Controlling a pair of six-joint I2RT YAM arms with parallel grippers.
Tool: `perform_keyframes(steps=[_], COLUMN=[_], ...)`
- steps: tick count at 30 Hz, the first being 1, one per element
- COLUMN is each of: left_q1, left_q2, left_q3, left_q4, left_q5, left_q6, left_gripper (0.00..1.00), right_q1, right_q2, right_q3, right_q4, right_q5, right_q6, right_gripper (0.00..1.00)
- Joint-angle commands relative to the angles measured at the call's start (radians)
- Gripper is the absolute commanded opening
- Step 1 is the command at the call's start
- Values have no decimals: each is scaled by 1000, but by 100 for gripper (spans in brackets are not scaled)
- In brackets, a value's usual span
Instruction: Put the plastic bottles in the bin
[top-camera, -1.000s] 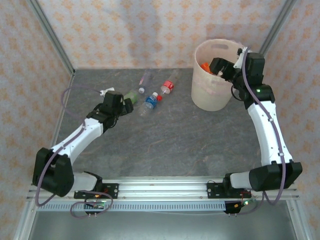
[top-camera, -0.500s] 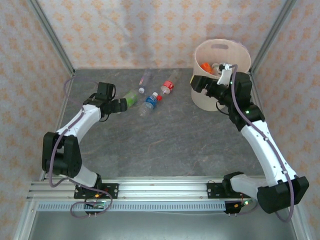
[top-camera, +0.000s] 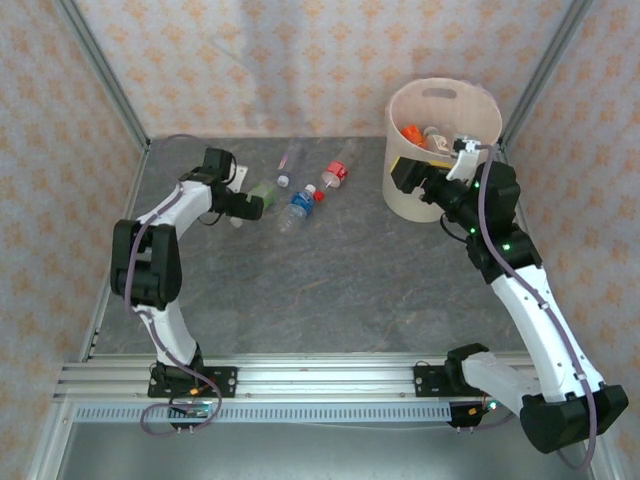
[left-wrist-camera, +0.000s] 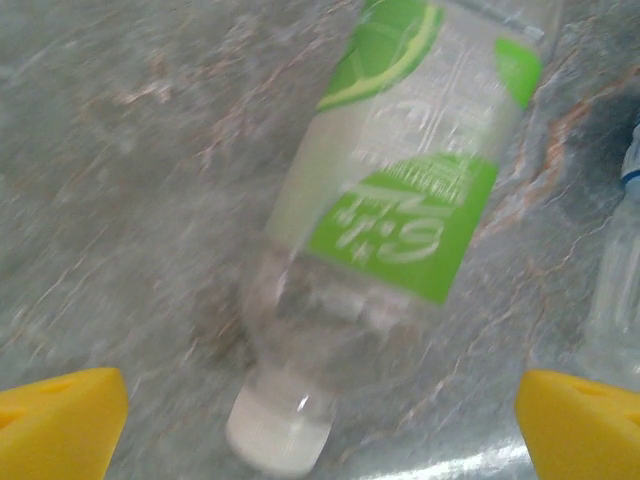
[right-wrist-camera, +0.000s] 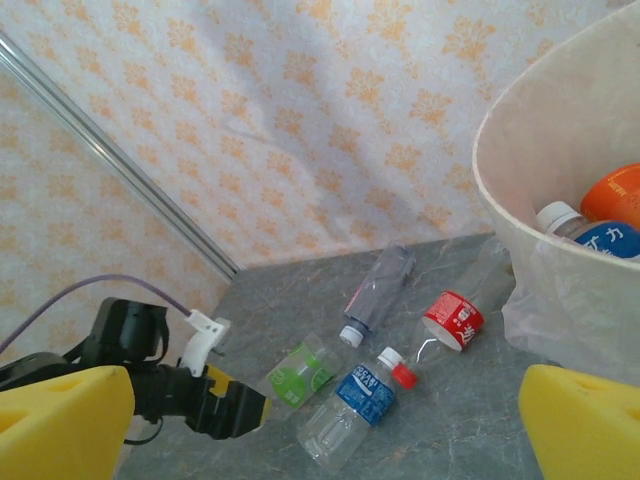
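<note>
The green-labelled bottle is slanted between my open fingers, so my left gripper should next turn and move down past the white cap (left-wrist-camera: 280, 440) onto the bottle's shoulder.
A green-labelled plastic bottle (left-wrist-camera: 400, 200) lies on the table, its white cap (left-wrist-camera: 280, 440) pointing at my left gripper (left-wrist-camera: 320, 430). The yellow fingers (left-wrist-camera: 60, 425) stand wide open on either side of the cap end, clear of it. From above, that left gripper (top-camera: 250, 204) sits just left of the green bottle (top-camera: 265, 190). Blue-labelled (top-camera: 297, 207), red-labelled (top-camera: 338, 170) and purplish (top-camera: 290, 158) bottles lie beside it. The bin (top-camera: 440, 195) stands at the back right with several bottles (right-wrist-camera: 612, 195) inside. My right gripper (top-camera: 405, 178) hovers open and empty at the bin's front left.
Metal frame posts (top-camera: 100, 75) and patterned walls close in the back and sides of the table. The grey tabletop (top-camera: 330, 280) between the arms is bare. A thin plastic liner (right-wrist-camera: 560, 300) hangs on the bin's outer wall.
My left arm has lowered and turned its gripper, which now faces the green bottle's cap end. My right gripper has moved from over the bin's rim to its front left.
</note>
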Motion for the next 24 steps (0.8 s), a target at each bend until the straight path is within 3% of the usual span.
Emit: perform_keyframes(steps=[1,9,16,21,24], left_q1=[2,-17,-74,-78,-79], left_q2=[65,154,147,178,150], left_q3=[62,114,107,151,125], left_q4=[-47,-37,8,-20,18], left_q5=[82,33,-105,-99,-130], left_q6=[68,118,152,142,109], left_gripper=[100,97,81,62,56], right_q1=[4,4,4,3,4], right_q2=[-6,-8,-8,-8,-9], right_q3=[-11,-2,-4,-5,-8], right_q4=[32,4,-3,2,-4], right_q5=[18,42,81,66,26], right_q6=[-11,-28,-35,-39,-58], right_gripper=[99,99,99,99,99])
